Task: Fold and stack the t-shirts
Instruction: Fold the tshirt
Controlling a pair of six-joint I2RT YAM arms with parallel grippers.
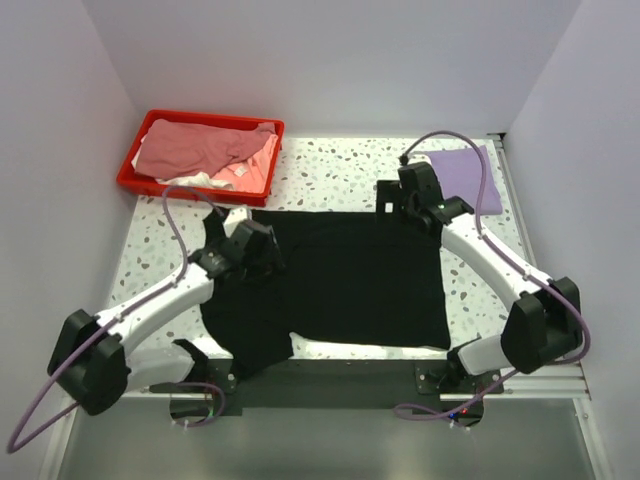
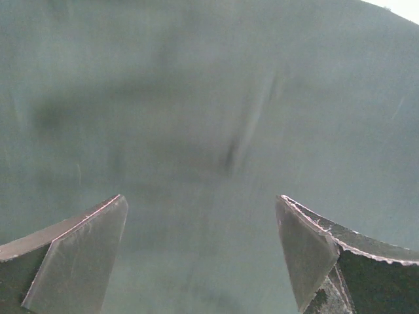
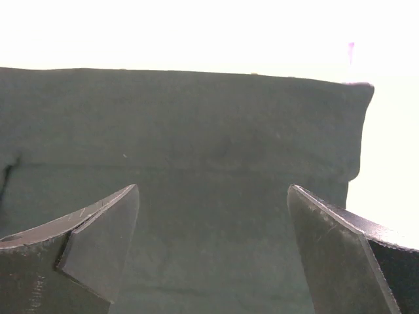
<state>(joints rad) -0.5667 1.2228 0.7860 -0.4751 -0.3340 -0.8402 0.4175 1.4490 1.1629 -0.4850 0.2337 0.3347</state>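
Observation:
The left gripper moves back and down onto the near sleeve [image 1: 263, 352] next, which lies below it and nearer the base, since that sleeve spills over the rail.
A plain black t-shirt [image 1: 350, 280] lies spread flat over the middle of the table. My left gripper [image 1: 262, 258] hovers open over its left side; the left wrist view shows only dark cloth [image 2: 209, 118] between the spread fingers. My right gripper [image 1: 408, 207] is open over the shirt's far right corner; the right wrist view shows the shirt's hemmed edge [image 3: 196, 124] and corner just ahead of the fingers. A folded light purple t-shirt [image 1: 465, 168] lies at the far right. Dusty pink and white t-shirts [image 1: 205, 152] are heaped in the bin.
A red plastic bin [image 1: 130, 170] stands at the far left corner of the speckled table [image 1: 330, 170]. White walls close in the left, back and right sides. A metal rail [image 1: 330, 380] with the arm bases runs along the near edge.

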